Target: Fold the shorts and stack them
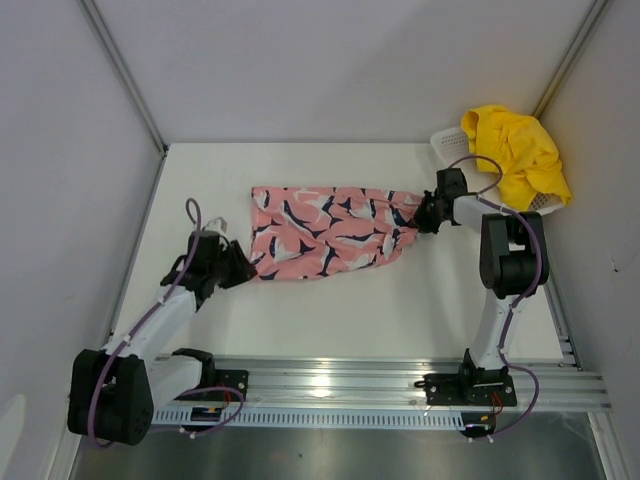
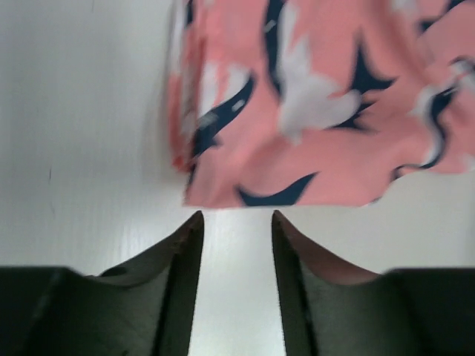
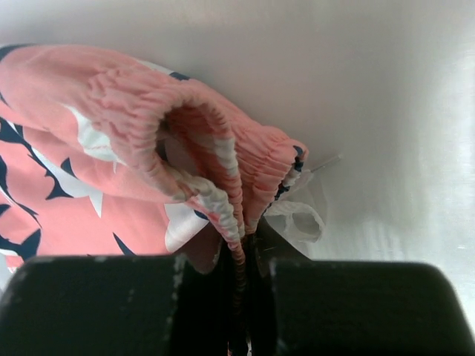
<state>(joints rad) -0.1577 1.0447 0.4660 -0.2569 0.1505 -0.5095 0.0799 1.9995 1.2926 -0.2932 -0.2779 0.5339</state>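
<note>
I should next carry the bunched waistband of the spread pink shorts (image 3: 96, 204) to the left in the top view with my right gripper and let go of it, since the shorts lie there.
The pink shorts (image 1: 320, 230) with a navy-and-white print lie spread across the middle of the white table. My right gripper (image 1: 425, 218) is shut on their gathered elastic waistband (image 3: 223, 185) at the right end, and the fabric bunches between the jaws (image 3: 241, 252). My left gripper (image 1: 245, 268) sits at the shorts' lower left corner. In the left wrist view it (image 2: 237, 216) is open, with bare table between its fingers and the hem (image 2: 245, 194) just ahead of the tips. The yellow shorts (image 1: 515, 150) lie crumpled on the white basket (image 1: 447, 143) at the back right.
White walls enclose the table (image 1: 330, 320) on the left, back and right. An aluminium rail (image 1: 400, 380) carrying both arm bases runs along the near edge. The basket stands in the back right corner, close behind the right arm.
</note>
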